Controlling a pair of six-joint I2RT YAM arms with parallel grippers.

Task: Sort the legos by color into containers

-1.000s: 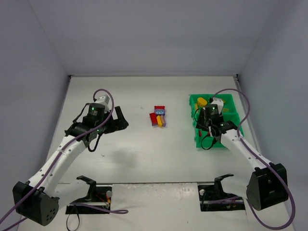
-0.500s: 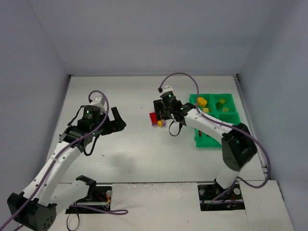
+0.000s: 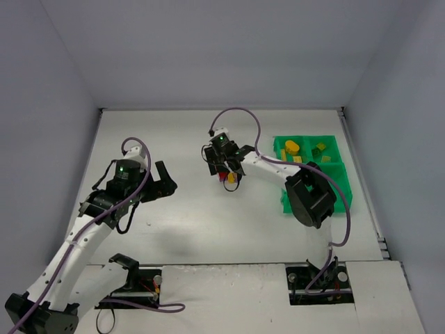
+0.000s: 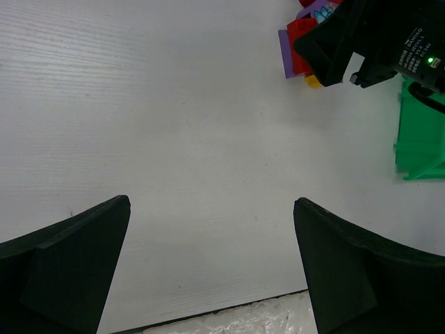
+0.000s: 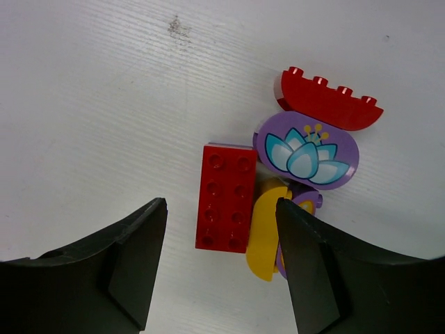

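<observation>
The flat red brick (image 3: 223, 177) (image 5: 226, 198) lies below my right gripper, already lined up between its open fingers, so they will next go down and close across its long sides.
A cluster of legos lies mid-table: a flat red brick (image 5: 226, 198), a yellow half-round piece (image 5: 266, 229), a purple oval with a lotus print (image 5: 306, 149) and a curved red brick (image 5: 327, 104). My right gripper (image 5: 221, 209) hangs open just above them, its jaws straddling the flat red brick and the yellow piece, gripping nothing. In the top view it sits over the cluster (image 3: 226, 174). The green tray (image 3: 336, 141) stands at the right, with yellow legos (image 3: 292, 147) in a far compartment. My left gripper (image 4: 212, 209) is wide open over bare table, left of the cluster (image 4: 299, 52).
The right arm's elbow (image 3: 309, 195) hangs over the tray's near compartments and hides them. A purple cable (image 3: 236, 115) loops above the right wrist. The table's near edge (image 4: 229, 316) shows below the left fingers. Walls close the table on three sides.
The right arm swung left from the tray to the lego cluster in the middle. The left arm drew back slightly toward the near left.
</observation>
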